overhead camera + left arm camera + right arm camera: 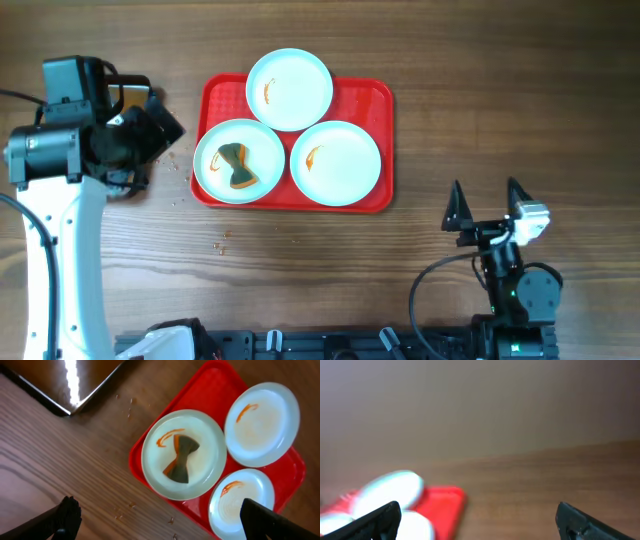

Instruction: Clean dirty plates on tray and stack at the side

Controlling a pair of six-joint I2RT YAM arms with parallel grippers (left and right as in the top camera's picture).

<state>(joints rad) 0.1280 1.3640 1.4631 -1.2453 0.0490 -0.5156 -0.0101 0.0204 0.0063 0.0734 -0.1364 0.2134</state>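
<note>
The sponge leaves the sponge plate's rim (282,153) clear by the other plates, so the robot's right gripper should next swing left in the overhead view and tip down onto it.
The red tray (375,100) lies at mid-table with three white plates on it. The far plate (289,90) and the right plate (335,162) each carry an orange smear. On the left plate (239,160) lies a dark green and orange sponge (236,166), also seen in the left wrist view as the sponge (181,458) beside a smear. My left gripper (152,155) hovers over the table left of the tray, open and empty; its fingertips (70,515) frame the plates (261,424). My right gripper (487,205) hovers open near the front right, away from the tray (445,505).
A black pan of brownish water (47,402) stands left of the tray, mostly under my left arm in the overhead view. Small crumbs (220,243) dot the wood in front of the tray's left corner. The right arm's base sits at the front edge.
</note>
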